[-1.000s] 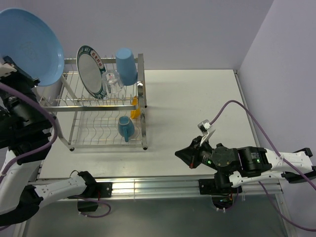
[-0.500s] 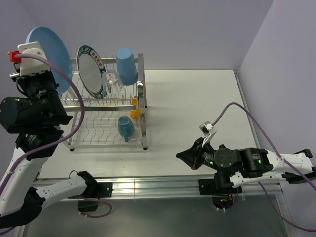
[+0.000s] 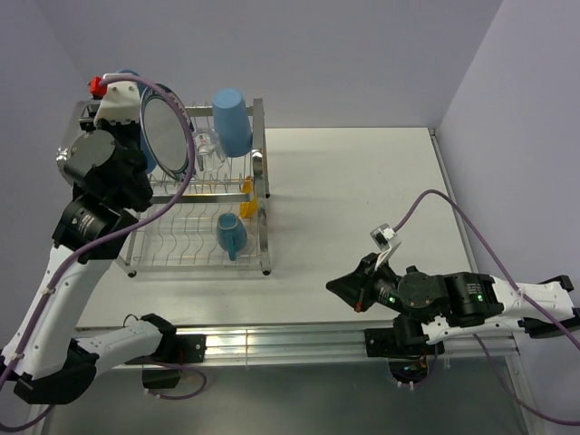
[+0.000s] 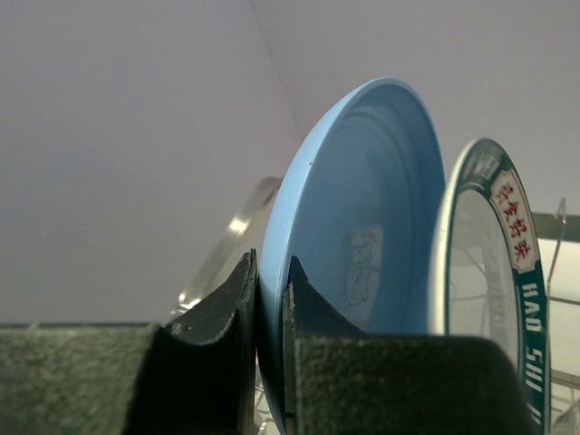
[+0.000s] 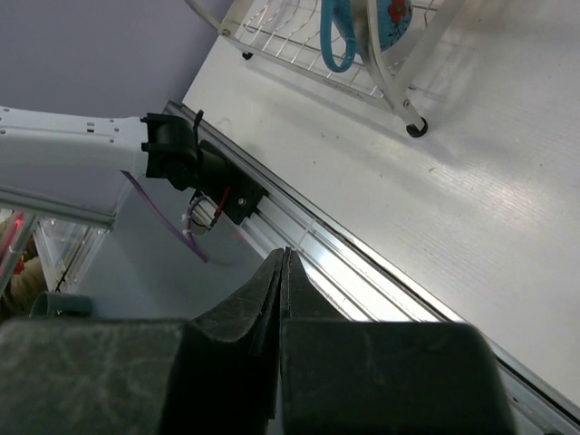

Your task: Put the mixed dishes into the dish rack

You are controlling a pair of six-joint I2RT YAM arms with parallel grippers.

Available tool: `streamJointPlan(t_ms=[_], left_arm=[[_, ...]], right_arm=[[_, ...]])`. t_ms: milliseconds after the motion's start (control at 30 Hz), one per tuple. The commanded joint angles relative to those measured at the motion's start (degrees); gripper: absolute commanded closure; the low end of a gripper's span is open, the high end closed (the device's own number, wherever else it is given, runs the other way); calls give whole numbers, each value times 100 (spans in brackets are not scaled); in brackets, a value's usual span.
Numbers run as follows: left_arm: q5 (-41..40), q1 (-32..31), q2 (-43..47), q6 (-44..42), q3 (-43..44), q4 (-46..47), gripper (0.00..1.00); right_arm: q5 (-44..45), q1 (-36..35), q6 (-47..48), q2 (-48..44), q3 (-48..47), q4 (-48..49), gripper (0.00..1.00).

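Observation:
I need to lower my left gripper beside the white plate next and set the large blue plate into the dish rack's upper level (image 3: pixel 148 165). Both plates are already lined up on edge.
My left gripper (image 4: pixel 270 265) is shut on the rim of the large blue plate (image 4: pixel 362 227), which stands on edge just left of the white plate with the dark patterned rim (image 4: pixel 494 272). From above, my left wrist covers the left end of the dish rack (image 3: pixel 258 163), and only a sliver of the blue plate (image 3: pixel 131 74) shows. The white plate (image 3: pixel 168 136), clear glass (image 3: pixel 207 149) and blue tumbler (image 3: pixel 231 122) sit on the upper tier. The small yellow-orange piece at the rack's right side (image 3: pixel 246 199) and the light blue mug (image 3: pixel 231 234) sit lower. My right gripper (image 3: pixel 337 288) is shut and empty.
The right gripper (image 5: pixel 283 256) hovers over the table's near edge and the metal rail (image 5: pixel 362 272). The rack's front foot (image 5: pixel 415 129) and the mug (image 5: pixel 362 23) show in the right wrist view. Walls stand behind the rack and along the right.
My left arm has swung the blue plate from high at the far left, down and right, to the rack's left end beside the white plate. The right arm has barely moved.

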State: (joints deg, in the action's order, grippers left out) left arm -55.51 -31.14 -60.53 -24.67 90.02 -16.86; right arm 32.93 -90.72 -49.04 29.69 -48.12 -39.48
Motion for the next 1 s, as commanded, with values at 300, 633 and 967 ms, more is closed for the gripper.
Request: streamJointPlan(t_ms=[300,633,967], left_arm=[[470,450,-117,1666,139,-1091,100],[752,450,-125,2053,86,-1548,100],[1129,450,182,2343,-318,-1505,63]], right_arm=[[135,19,-176,-192,215,152,100],[205,28,-176,-192,250,169,100],[214,28,-220,-218,285,187,100]])
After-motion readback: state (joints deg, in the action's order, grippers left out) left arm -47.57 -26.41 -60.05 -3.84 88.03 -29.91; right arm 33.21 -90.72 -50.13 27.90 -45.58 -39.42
